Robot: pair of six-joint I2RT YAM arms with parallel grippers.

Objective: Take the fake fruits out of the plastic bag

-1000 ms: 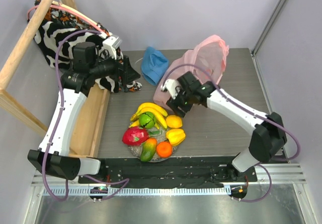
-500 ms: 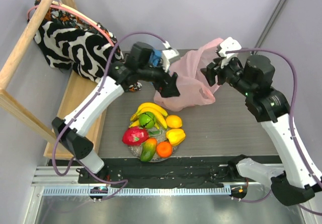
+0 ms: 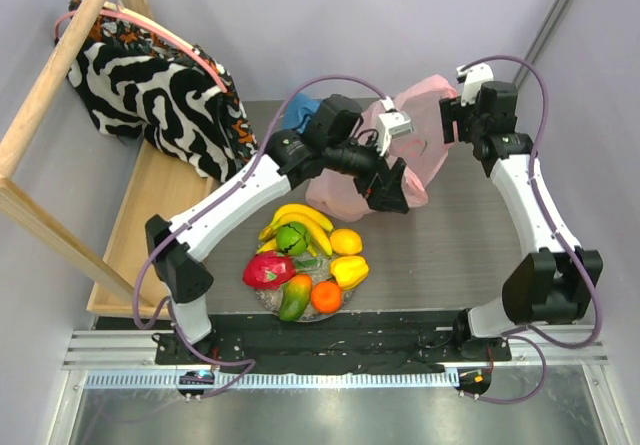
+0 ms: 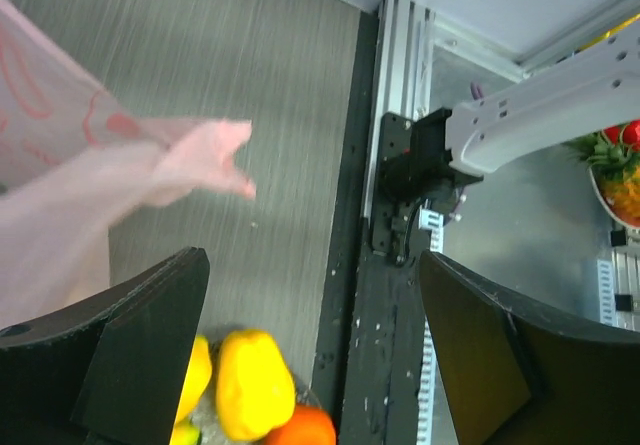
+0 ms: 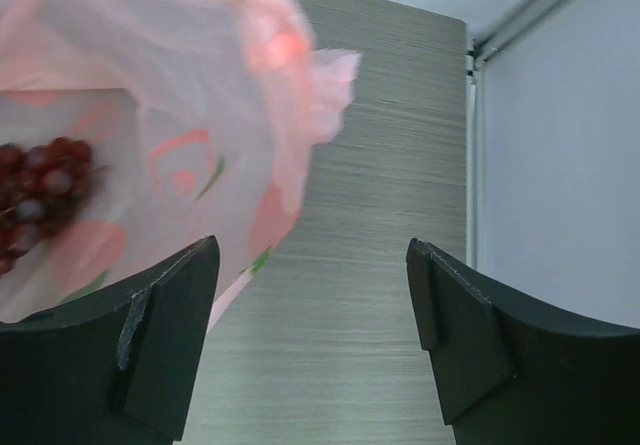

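Observation:
The robot's left gripper needs to turn its open fingers outward and close them on the bag's loose edge [image 3: 416, 187] [image 4: 212, 155], because the edge of the bag lies outward and the fingers point past it.
The pink plastic bag [image 3: 425, 115] lies crumpled at the back middle of the table. Dark grapes [image 5: 40, 190] show through the plastic bag [image 5: 150, 95] in the right wrist view. My left gripper [image 3: 392, 190] hovers over the bag's front edge, open and empty; its wrist view shows the left gripper [image 4: 310, 265] above the yellow pepper [image 4: 255, 395] and orange [image 4: 305, 430]. Beside the bag's back right corner, my right gripper [image 3: 450, 125] is open with bare table between the fingers of the right gripper [image 5: 311, 250]. Banana [image 3: 300, 217], green apple [image 3: 291, 237], lemon [image 3: 346, 241], dragon fruit [image 3: 268, 269] and mango [image 3: 294, 298] sit on a plate.
A blue cloth [image 3: 298, 110] lies behind the left arm. Black-and-white fabric [image 3: 160, 75] hangs over a wooden rack [image 3: 140, 225] on the left. A black rail [image 3: 330, 330] runs along the near edge, just below the plate.
The left arm has swung from the patterned fabric across to the bag's front. The right arm has risen from beside the plate to the bag's back right. The bag has shifted.

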